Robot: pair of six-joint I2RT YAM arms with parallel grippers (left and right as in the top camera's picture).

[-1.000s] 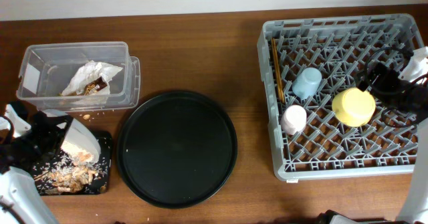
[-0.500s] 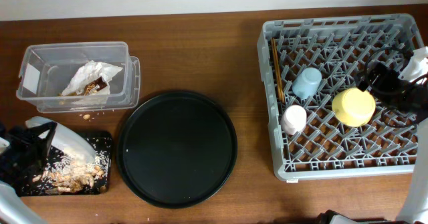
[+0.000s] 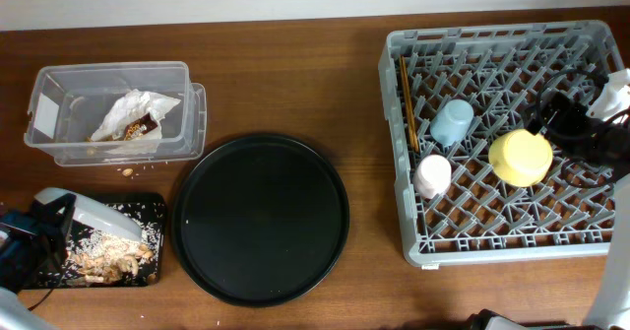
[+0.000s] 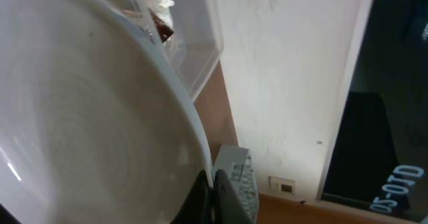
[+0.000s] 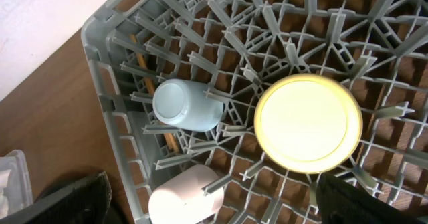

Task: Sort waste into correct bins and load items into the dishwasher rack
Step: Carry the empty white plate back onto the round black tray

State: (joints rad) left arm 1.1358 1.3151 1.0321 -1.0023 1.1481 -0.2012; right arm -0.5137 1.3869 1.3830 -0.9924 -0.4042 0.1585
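Observation:
The plate [image 3: 98,217] swings over with my left gripper next, goes down and is released. The empty round black tray [image 3: 266,231] lies below my gripper, to its right in the overhead view.
My left gripper [image 3: 44,233] is shut on the rim of the pale grey plate [image 3: 98,217], held tilted over the shallow black tray [image 3: 148,212], where beige food scraps [image 3: 103,261] lie. In the left wrist view the plate [image 4: 80,117] fills the left and my left gripper [image 4: 212,200] pinches its edge. The clear tub [image 3: 59,84] holds crumpled white paper [image 3: 133,108] and a gold-brown wrapper. The dishwasher rack [image 3: 492,246] holds chopsticks [image 3: 407,103], the light-blue cup [image 3: 452,121], pink cup [image 3: 431,174] and upturned yellow bowl [image 3: 521,157]. My right gripper [image 3: 553,123] is open and empty just above the bowl [image 5: 309,122].
A large round black tray [image 3: 261,217] lies between the bins and the rack. A few crumbs [image 3: 126,170] lie on the wood in front of the tub. The tub's lid sits under it, sticking out right. The right wrist view shows the blue cup [image 5: 186,105] and pink cup [image 5: 187,197].
My left gripper has pulled left and toward the front edge with the plate, which is now tipped more steeply. The scraps have slid onto the black tray. The right arm has not moved.

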